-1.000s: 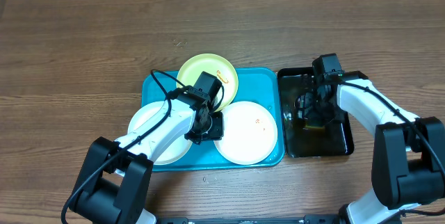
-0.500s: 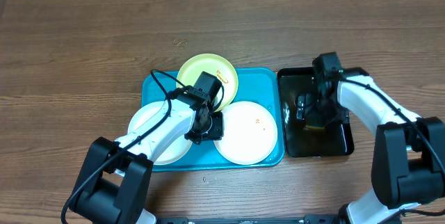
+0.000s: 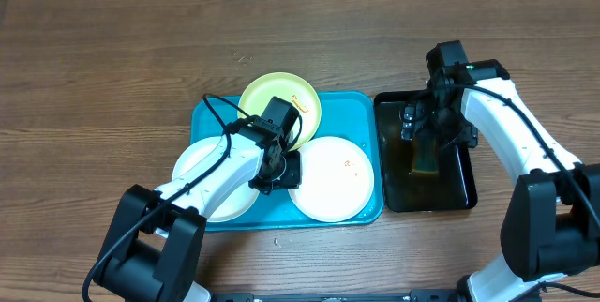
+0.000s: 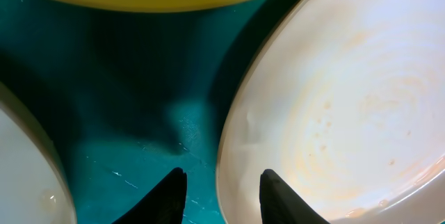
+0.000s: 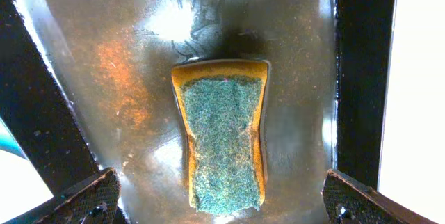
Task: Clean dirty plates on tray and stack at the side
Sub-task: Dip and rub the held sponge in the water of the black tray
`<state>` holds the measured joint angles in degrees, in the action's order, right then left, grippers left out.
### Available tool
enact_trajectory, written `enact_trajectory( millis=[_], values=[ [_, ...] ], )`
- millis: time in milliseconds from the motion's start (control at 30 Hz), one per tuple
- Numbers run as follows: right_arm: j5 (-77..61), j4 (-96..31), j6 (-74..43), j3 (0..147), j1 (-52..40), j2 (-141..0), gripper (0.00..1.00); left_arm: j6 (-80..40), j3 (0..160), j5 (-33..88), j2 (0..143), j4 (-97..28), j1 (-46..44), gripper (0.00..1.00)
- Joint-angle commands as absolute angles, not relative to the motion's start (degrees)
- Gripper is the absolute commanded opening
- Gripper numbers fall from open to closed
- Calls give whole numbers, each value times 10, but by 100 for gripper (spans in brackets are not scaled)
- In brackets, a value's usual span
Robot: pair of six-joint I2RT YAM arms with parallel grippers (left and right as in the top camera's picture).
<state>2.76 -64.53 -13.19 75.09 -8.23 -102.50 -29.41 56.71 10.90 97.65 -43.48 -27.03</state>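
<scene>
My right gripper moves down over the sponge's narrow middle next, one finger down each long side, because the open fingers stand wider than the sponge below.
The turquoise tray holds three plates: a yellow-green one at the back, a white one at the left and a white one with small orange specks at the right. My left gripper is low between them. In the left wrist view its jaws stand partly open astride the right white plate's rim, one finger over the tray floor, one over the plate. My right gripper hangs wide open above a green-and-yellow sponge.
A black tray stands just right of the turquoise one. The sponge lies in it on a wet floor with orange stains. Bare wooden table surrounds both trays.
My right gripper has opened wider and drawn back from the sponge, which now lies free in the black tray. The left arm and the plates have not moved.
</scene>
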Motion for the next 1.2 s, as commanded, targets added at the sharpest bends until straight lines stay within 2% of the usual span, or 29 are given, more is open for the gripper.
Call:
enact_trajectory(
  millis=[0,233,633,1033,1167],
  values=[
    [24,-645,-138,761,-79,-1022,94,-283,572,106,983,-435,-274,37],
    [25,-630,-153,736,-79,-1022,94,-283,572,106,983,-435,-274,37],
    [24,-518,-153,643,-79,-1022,92,-283,572,106,983,-435,-274,37],
    [22,-519,-153,641,-79,-1022,90,-283,572,106,983,-435,-274,37],
    [22,-519,-153,640,-79,-1022,85,-283,572,106,983,-435,-274,37]
  ],
)
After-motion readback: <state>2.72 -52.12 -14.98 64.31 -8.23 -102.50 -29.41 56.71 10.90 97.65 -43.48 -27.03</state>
